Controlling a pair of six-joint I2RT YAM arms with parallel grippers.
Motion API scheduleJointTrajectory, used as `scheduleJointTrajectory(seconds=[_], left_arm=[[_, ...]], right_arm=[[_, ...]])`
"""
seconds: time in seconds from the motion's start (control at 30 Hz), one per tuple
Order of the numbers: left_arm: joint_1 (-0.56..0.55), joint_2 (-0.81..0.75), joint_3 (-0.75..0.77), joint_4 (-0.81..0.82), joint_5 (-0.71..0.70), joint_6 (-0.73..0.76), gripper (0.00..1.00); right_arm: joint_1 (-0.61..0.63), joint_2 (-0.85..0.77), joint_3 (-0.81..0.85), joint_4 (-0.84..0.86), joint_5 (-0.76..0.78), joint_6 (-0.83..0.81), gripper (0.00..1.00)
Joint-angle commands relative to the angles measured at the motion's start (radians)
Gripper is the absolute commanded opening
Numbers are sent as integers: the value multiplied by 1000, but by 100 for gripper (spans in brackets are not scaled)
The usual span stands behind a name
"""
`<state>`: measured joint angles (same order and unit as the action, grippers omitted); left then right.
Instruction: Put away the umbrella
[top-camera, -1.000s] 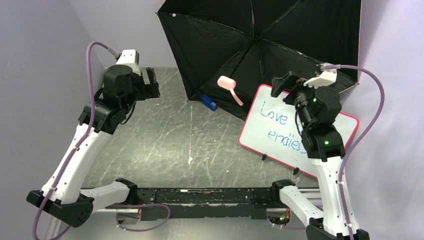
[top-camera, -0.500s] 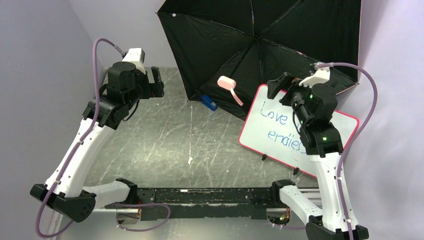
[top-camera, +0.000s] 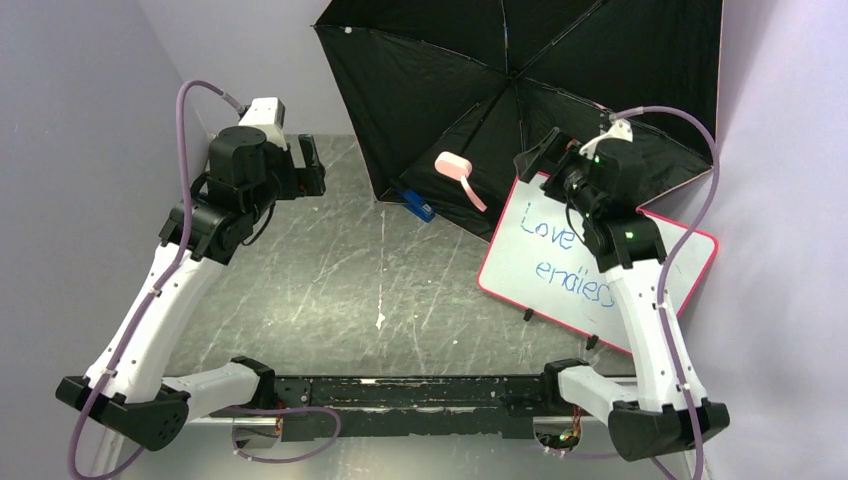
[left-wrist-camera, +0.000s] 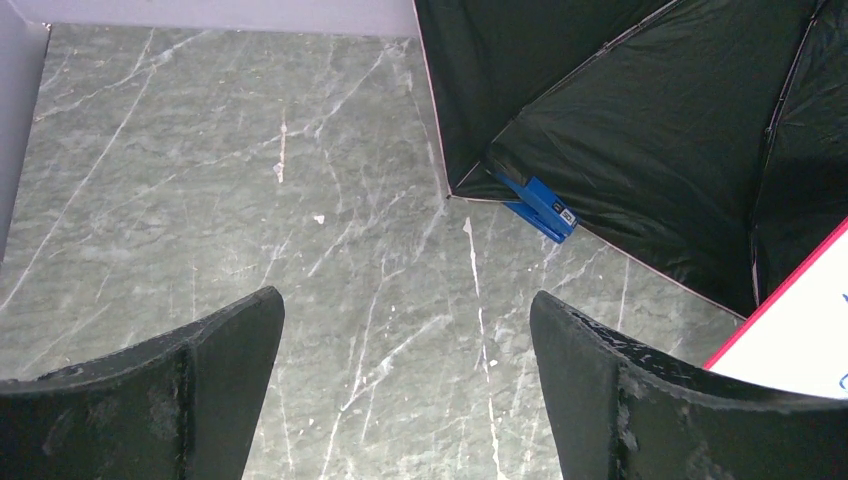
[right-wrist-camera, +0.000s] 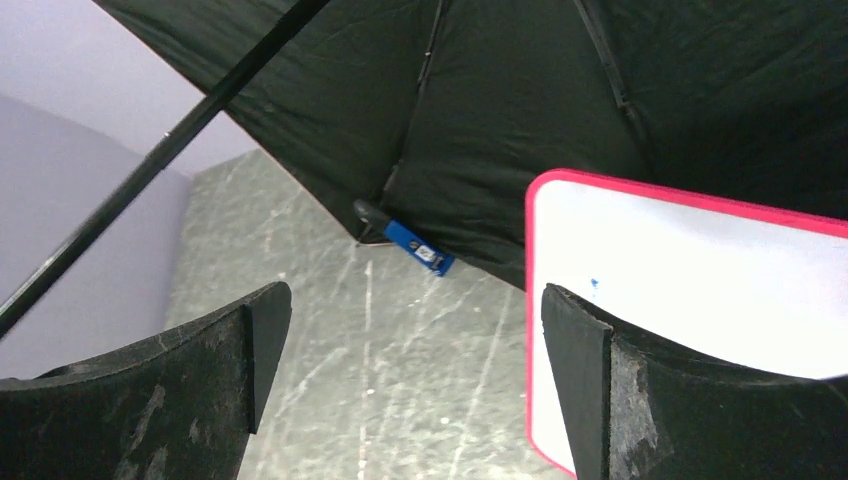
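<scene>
My right gripper moves outward and to the left in the top view next, turning onto the umbrella's dark stem. The stem slants outside its open fingers.
The umbrella (top-camera: 520, 80) stands open at the back of the table, its black inside facing the top camera. Its pink handle (top-camera: 453, 163) and pink strap (top-camera: 476, 192) hang in front of the canopy. My left gripper (top-camera: 310, 168) hovers open over the table, well left of the canopy's edge. The left wrist view has the canopy (left-wrist-camera: 640, 130) at upper right and nothing between the open gripper (left-wrist-camera: 405, 302). My right gripper (top-camera: 533, 160) is open just right of the handle. Its wrist view shows the canopy (right-wrist-camera: 500, 100), the dark shaft (right-wrist-camera: 170, 140) and the empty gripper (right-wrist-camera: 415, 297).
A small blue stapler (top-camera: 417, 207) lies at the canopy's lower edge, also seen as the stapler (left-wrist-camera: 541, 208) and the stapler (right-wrist-camera: 417, 248). A red-framed whiteboard (top-camera: 560, 270) with blue writing sits at right under my right arm. Purple walls close in left, right and back.
My right arm has swung left and forward, carrying its gripper from over the whiteboard's corner towards the umbrella handle. The left arm has shifted only slightly. Both grippers stay open.
</scene>
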<state>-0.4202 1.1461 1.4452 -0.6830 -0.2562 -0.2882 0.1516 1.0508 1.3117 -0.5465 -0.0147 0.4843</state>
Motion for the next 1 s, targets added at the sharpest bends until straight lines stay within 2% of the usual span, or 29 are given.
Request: scheduleJointTrajectory(seconds=[0.0,0.2,0.4,0.67,0.97], left_arm=[[12,-28,-6,-5,12,-5,96],[12,-44,4,-28,39,4,95],[12,-77,-7,-55,37,9,95],[12,-79,-3,-82,54,10,94],[12,-84,0,-101,76,8,93]], right_arm=[[-9,43,47,68,-98,189,100],[-9,82,2,289,-101,512,100],[-15,147,-45,469,-69,740,94],[-21,368,31,572,-197,873,92],[-22,579,119,698,-254,961,92]])
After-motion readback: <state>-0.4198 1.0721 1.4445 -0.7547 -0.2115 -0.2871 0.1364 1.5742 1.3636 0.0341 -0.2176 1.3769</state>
